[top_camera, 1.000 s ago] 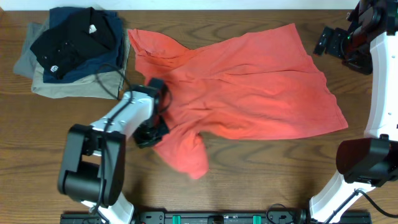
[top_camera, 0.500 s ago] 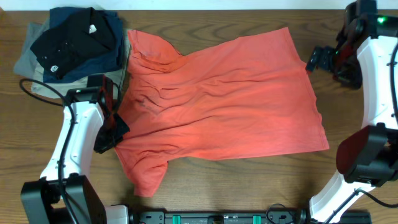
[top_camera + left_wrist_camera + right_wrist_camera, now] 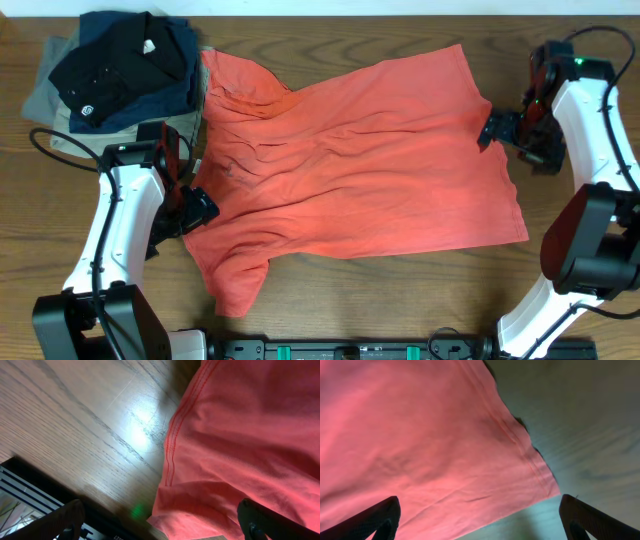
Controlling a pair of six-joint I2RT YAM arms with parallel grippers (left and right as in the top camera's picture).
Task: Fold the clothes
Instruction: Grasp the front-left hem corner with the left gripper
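Observation:
My left gripper lowers and moves back toward my base next, to close on the near end of the T-shirt's stitched hem, as its open fingers are still above the cloth.
The clothes, a coral-red T-shirt (image 3: pixel 350 160), lie spread out and wrinkled across the middle of the wooden table, one sleeve pointing to the front left. My left gripper (image 3: pixel 197 210) hovers at the shirt's left edge by that sleeve. In the left wrist view its fingers (image 3: pixel 65 521) stand wide apart over the hemmed edge of the shirt (image 3: pixel 240 435), holding nothing. My right gripper (image 3: pixel 489 131) is at the shirt's right edge. Its fingers (image 3: pixel 382 517) are spread wide over the shirt's corner (image 3: pixel 420 425), gripping nothing.
A stack of folded garments (image 3: pixel 110 75), black and navy on top of khaki-grey, sits at the back left, touching the shirt's shoulder. A black cable (image 3: pixel 50 140) loops beside the left arm. A black rail (image 3: pixel 350 350) runs along the front edge.
The left gripper pulled the bunched left side of the shirt leftward and flat, then opened and let go. The right gripper came down from the back right to the shirt's right edge.

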